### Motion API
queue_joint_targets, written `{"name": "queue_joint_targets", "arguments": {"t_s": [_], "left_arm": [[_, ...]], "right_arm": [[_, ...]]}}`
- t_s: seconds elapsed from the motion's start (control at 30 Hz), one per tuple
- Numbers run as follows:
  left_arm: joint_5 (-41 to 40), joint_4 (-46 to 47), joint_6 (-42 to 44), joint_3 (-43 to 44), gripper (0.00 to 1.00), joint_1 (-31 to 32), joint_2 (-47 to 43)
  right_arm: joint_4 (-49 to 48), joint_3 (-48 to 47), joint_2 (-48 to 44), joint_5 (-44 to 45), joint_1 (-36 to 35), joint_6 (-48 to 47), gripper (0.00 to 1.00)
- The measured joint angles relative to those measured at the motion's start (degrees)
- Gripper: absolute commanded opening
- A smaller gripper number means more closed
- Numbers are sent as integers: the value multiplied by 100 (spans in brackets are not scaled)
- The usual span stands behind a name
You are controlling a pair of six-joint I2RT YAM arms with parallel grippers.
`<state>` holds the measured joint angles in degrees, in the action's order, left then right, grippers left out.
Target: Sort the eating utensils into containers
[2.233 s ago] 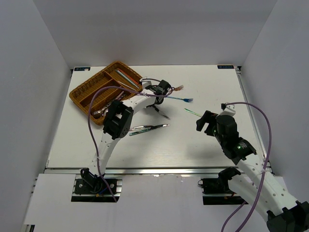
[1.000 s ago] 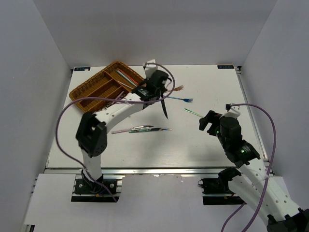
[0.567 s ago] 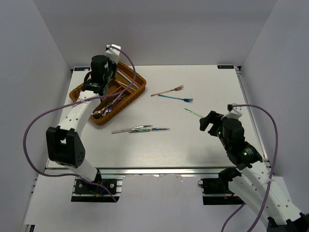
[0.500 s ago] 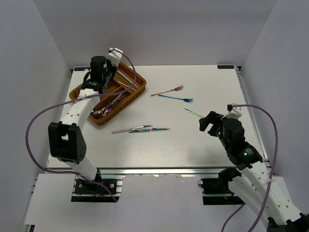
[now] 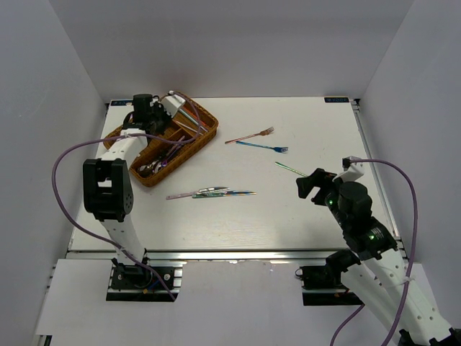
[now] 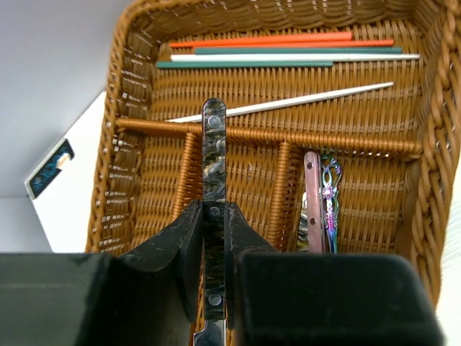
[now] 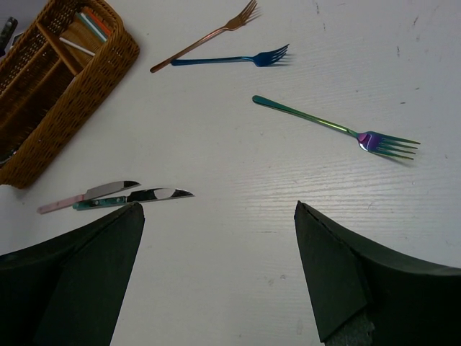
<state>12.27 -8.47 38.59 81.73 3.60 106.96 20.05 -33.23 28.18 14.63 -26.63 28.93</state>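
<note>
My left gripper will next lower the knife over the wicker tray's middle section (image 5: 153,148) (image 6: 241,180), and then it will open.
My left gripper (image 6: 214,223) is shut on the dark mottled handle of a knife (image 6: 214,155). It holds the knife above the left compartments of the brown wicker tray (image 6: 126,130). From above, the left gripper (image 5: 148,112) is over the tray's (image 5: 184,156) far corner. Red-orange, green and white chopsticks (image 6: 288,50) lie in the far cross compartment, and a pink-handled utensil (image 6: 312,194) lies in a right compartment. My right gripper (image 7: 220,216) hangs open over bare table, holding nothing. Ahead of it lie an iridescent fork (image 7: 324,124), a blue fork (image 7: 230,60) and a rose-gold fork (image 7: 205,36).
Two knives lie mid-table, one pink-handled (image 7: 86,196), one teal-handled (image 7: 137,197). White walls enclose the table on three sides. The left arm's purple cable (image 5: 72,162) loops over the table's left side.
The left arm swung from mid-table to over the tray's far corner, carrying the dark knife. The right arm barely moved and stayed open.
</note>
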Motion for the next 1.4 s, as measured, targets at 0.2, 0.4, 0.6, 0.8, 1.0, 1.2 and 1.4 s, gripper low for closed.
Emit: {"name": "queue_joint_targets", "arguments": {"t_s": [0.2, 0.4, 0.6, 0.8, 1.0, 1.2, 1.4], "left_arm": [[363, 149, 28, -61, 4, -271, 199], [693, 326, -184, 0, 31, -581, 579], [756, 439, -446, -13, 98, -697, 717], [715, 822, -964, -372, 98, -713, 260], [249, 977, -2959, -153, 98, -717, -804], [-251, 363, -4542, 297, 98, -258, -1869], [-2780, -723, -6325, -966, 98, 1825, -3215]], "right_arm": [[-11, 0, -35, 20, 0, 0, 89], [-42, 0, 98, 4, 0, 0, 89], [-72, 0, 131, -7, 0, 0, 89], [-101, 0, 254, -26, 0, 0, 89], [-289, -28, 492, -44, 0, 0, 89], [-437, -160, 1185, -192, 0, -42, 89], [-293, -190, 1676, -328, 0, -175, 89]]}}
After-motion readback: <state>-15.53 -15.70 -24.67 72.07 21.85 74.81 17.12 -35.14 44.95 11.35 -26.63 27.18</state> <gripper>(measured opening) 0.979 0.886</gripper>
